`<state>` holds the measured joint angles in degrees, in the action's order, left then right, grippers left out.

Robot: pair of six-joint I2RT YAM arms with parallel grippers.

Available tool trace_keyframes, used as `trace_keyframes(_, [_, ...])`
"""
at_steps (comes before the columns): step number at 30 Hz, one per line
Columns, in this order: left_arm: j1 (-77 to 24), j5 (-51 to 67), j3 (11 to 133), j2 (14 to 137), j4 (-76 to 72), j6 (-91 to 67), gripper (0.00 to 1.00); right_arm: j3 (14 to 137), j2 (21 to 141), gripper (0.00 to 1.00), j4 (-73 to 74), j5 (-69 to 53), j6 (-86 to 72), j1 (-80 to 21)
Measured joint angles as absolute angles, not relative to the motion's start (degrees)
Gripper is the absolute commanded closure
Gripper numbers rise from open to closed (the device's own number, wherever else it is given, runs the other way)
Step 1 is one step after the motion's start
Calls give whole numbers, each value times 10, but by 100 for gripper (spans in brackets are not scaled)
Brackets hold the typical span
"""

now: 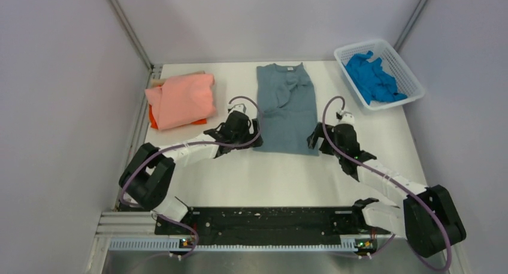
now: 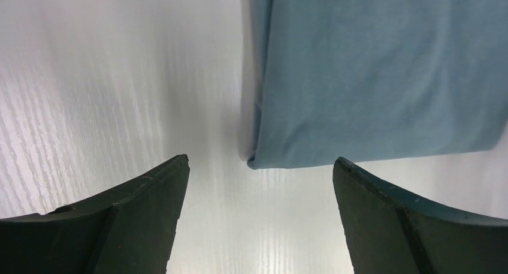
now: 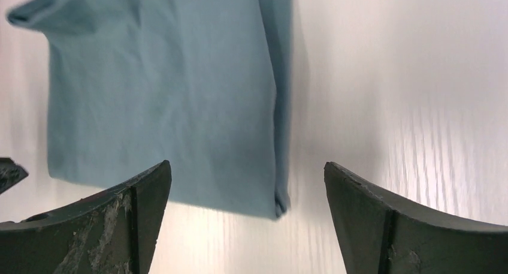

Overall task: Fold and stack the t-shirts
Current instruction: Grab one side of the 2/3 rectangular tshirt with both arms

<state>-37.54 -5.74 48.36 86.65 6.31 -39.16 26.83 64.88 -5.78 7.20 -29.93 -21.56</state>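
The near corner of the grey-blue t-shirt, on the salmon-pink t-shirt's side, lines up with my left gripper's open fingers, so the gripper should go down a little to it.
The dusty grey-blue t-shirt (image 1: 287, 109) lies flat in the middle of the table, folded into a long strip with sleeves tucked in. My left gripper (image 1: 256, 132) is open beside its near left corner; that corner (image 2: 263, 160) shows just ahead of the jaws. My right gripper (image 1: 313, 137) is open beside its near right corner (image 3: 278, 205). Neither touches the cloth. A folded salmon-pink t-shirt (image 1: 181, 99) lies on an orange one (image 1: 153, 118) at the far left. A bright blue t-shirt (image 1: 371, 77) is crumpled in the basket.
The white mesh basket (image 1: 412, 93) stands at the far right corner. Grey walls close in the table on the left, back and right. A black rail (image 1: 263, 220) runs along the near edge between the arm bases.
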Motion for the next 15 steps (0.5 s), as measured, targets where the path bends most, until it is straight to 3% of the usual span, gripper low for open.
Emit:
trace_keyframes(4, [-375, -56, 484, 917, 72, -398, 27, 211, 604, 9, -37, 57, -334, -216])
trace_keyframes(12, [-374, -7, 503, 963, 41, -412, 60, 208, 573, 19, -27, 52, -366, -216])
trace_keyframes(15, [-376, 15, 507, 978, 22, -419, 83, 208, 574, 26, -17, 52, -372, -216])
